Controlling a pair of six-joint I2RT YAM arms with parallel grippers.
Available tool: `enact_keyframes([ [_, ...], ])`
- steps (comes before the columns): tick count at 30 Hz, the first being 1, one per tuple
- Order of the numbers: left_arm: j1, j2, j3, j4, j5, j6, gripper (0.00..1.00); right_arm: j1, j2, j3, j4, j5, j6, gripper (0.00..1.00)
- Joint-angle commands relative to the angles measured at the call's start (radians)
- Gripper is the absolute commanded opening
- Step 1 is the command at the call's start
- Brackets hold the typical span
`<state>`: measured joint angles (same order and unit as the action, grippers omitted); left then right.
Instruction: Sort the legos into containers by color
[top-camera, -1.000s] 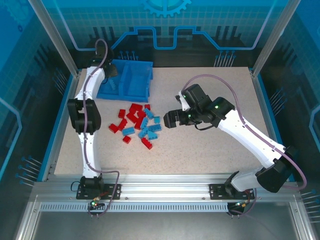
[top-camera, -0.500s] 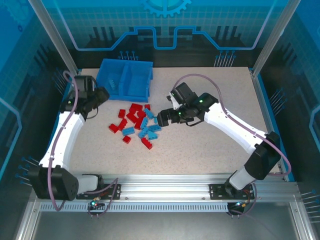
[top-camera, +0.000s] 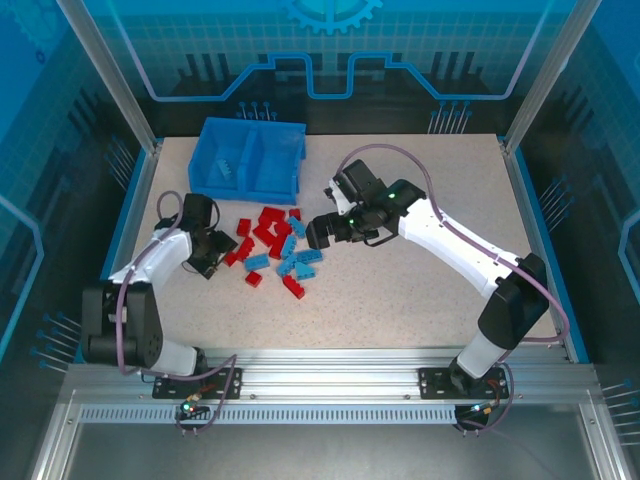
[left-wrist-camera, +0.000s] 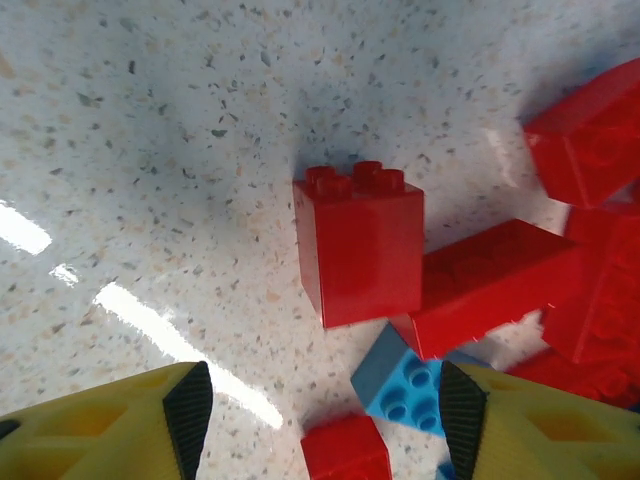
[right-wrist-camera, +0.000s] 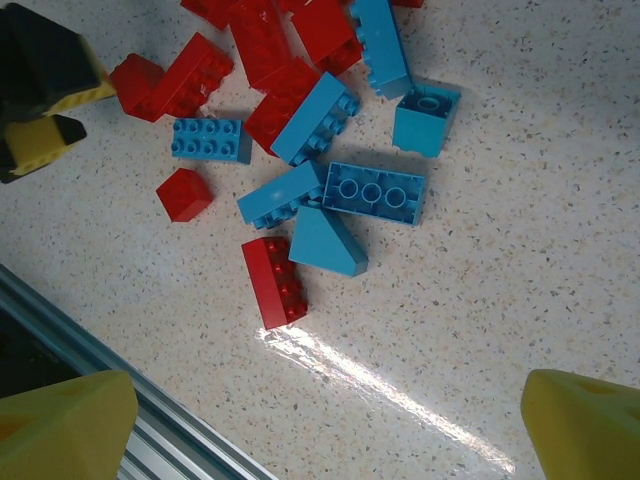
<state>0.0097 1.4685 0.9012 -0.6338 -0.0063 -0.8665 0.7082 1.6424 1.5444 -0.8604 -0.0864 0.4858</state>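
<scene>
Because the tall red brick (left-wrist-camera: 360, 250) stands at the pile's edge beside bare table, I will lower my left gripper toward it, fingers straddling its sides, and close.
The legos (top-camera: 275, 245), red and light blue bricks, lie in a loose pile on the speckled table, in front of the blue bin. The bin's two containers (top-camera: 270, 186) sit side by side at the back left. My left gripper (top-camera: 218, 250) is low at the pile's left edge. In the left wrist view it (left-wrist-camera: 325, 420) is open, with a small red brick (left-wrist-camera: 345, 450) and a blue brick (left-wrist-camera: 405, 385) between its fingers, untouched. A tall red brick (left-wrist-camera: 360, 250) stands just ahead. My right gripper (top-camera: 318, 232) hovers at the pile's right edge, and it (right-wrist-camera: 325, 430) is open wide over bare table, near a long red brick (right-wrist-camera: 275, 282).
The table's aluminium front rail (right-wrist-camera: 90, 345) runs close below the pile in the right wrist view. Blue side walls (top-camera: 125, 225) border the table. Bare tabletop (top-camera: 420, 300) spreads to the right and front of the pile.
My left arm has swung from the bin down to the pile's left edge, and its jaws have opened. The right gripper has crept left toward the pile, still open.
</scene>
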Motion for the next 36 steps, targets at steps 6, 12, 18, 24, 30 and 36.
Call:
enact_keyframes([
  [6,-0.010,0.184,0.087,0.036,-0.068,0.037,0.66,0.017,-0.059,-0.029,-0.006,0.013,-0.001,1.00],
  [12,-0.010,0.229,0.064,0.069,-0.075,0.050,0.52,0.017,-0.058,-0.025,-0.020,0.013,-0.002,1.00],
  [18,-0.010,0.159,0.067,0.045,-0.028,0.092,0.30,0.021,-0.054,-0.005,-0.022,0.004,-0.001,1.00],
  [24,-0.103,-0.056,0.194,-0.016,-0.043,0.240,0.26,0.036,-0.081,-0.022,0.065,-0.074,-0.022,1.00],
  [30,-0.200,-0.008,0.410,0.017,-0.095,0.365,0.26,0.045,-0.097,-0.032,0.136,-0.077,-0.006,1.00],
  [36,-0.201,0.253,0.650,0.092,-0.190,0.497,0.26,0.048,-0.126,-0.050,0.123,-0.042,0.007,1.00],
])
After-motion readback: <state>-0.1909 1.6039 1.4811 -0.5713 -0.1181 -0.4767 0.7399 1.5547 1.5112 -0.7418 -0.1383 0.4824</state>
